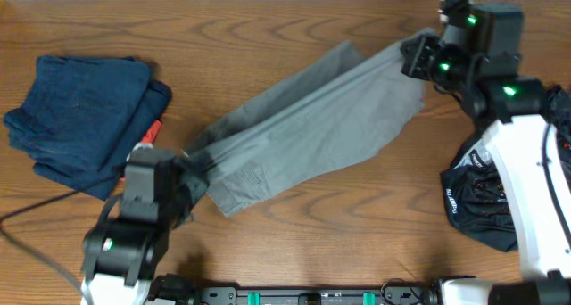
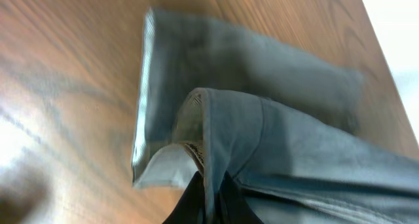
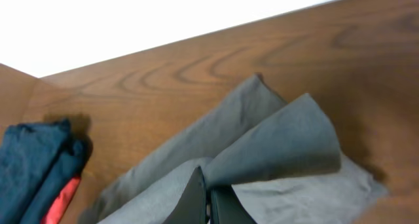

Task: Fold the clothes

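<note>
I will lower my left gripper next and carry the waistband end away from my base, onto the far edge of the grey layer below.
Grey trousers (image 1: 303, 127) lie stretched diagonally across the table, from near left to far right. My left gripper (image 1: 192, 167) is shut on the waistband end; in the left wrist view the cloth (image 2: 262, 132) is pinched between the fingers (image 2: 213, 204). My right gripper (image 1: 417, 60) is shut on the leg end at the far right; in the right wrist view the fingers (image 3: 208, 201) clamp a fold of the grey cloth (image 3: 281, 152).
A folded pile of dark blue clothes (image 1: 80, 118) with something red under it (image 1: 150, 131) lies at the left. A black garment (image 1: 482, 202) lies at the right edge under the right arm. The table's far edge is close behind the right gripper.
</note>
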Available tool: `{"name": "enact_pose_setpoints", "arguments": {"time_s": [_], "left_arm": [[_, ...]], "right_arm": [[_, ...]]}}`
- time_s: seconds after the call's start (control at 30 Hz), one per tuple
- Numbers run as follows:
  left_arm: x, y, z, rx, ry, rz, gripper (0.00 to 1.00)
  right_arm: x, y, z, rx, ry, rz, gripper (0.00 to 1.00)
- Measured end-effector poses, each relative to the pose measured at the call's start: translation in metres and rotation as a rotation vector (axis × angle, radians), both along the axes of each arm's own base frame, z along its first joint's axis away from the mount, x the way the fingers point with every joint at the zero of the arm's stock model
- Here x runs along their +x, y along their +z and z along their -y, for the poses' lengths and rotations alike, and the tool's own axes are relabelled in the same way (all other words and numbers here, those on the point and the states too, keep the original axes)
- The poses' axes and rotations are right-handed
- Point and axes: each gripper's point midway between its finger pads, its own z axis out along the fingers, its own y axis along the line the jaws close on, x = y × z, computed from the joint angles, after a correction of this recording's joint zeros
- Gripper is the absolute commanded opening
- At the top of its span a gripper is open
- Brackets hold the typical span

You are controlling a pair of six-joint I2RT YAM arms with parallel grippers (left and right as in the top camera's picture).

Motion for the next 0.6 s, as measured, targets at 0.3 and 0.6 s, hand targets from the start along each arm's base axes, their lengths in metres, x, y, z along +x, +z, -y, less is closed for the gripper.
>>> {"name": "enact_pose_setpoints", "arguments": {"time_s": [0.3,0.6], "left_arm": [[0.062,-0.051,-0.015,0.112,0.126,-0.087,0.06],[0.086,-0.106,-0.029,0.147,0.239,-0.190,0.27]], "right_arm": [[0.056,-0.055,-0.020,-0.023,0.013,0.011,0.01],[0.088,-0.124,-0.040,-0.059,0.023,-0.022,0.09]]}}
